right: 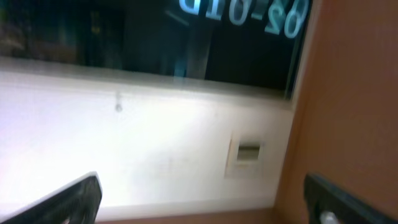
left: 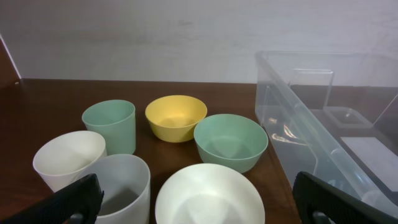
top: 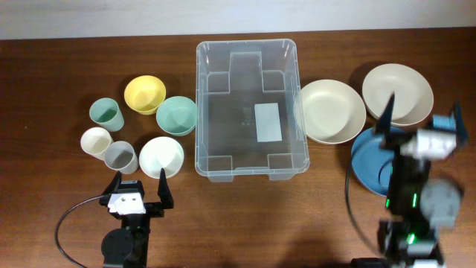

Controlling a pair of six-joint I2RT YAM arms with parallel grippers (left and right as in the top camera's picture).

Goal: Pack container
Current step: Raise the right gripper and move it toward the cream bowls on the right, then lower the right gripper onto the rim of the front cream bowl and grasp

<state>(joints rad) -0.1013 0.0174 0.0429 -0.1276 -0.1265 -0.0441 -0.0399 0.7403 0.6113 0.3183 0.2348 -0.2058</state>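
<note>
My right gripper tilts down next, then lowers toward the bin onto the bin-side cream bowl's rim by the other bowl [top: 362, 109].
The container [top: 246, 45], a large clear bin, stands empty at the table's centre with a white label [top: 268, 123] on its floor. In the left wrist view its near wall [left: 292, 118] shows at the right. My left gripper [top: 139, 186] hovers low at the front left, open and holding nothing, just in front of a white bowl [top: 161, 155]. In the left wrist view the left gripper [left: 199, 198] has that white bowl [left: 208, 193] ahead of it. My right gripper [top: 421, 117] is raised above the blue plate [top: 367, 160], open and empty. In its wrist view the right gripper [right: 202, 196] faces a wall.
Left of the bin are a yellow bowl [top: 144, 94], green bowl [top: 177, 115], green cup [top: 105, 113], white cup [top: 96, 141] and grey cup [top: 120, 157]. Two cream bowls [top: 332, 110] [top: 398, 91] lie right of the bin.
</note>
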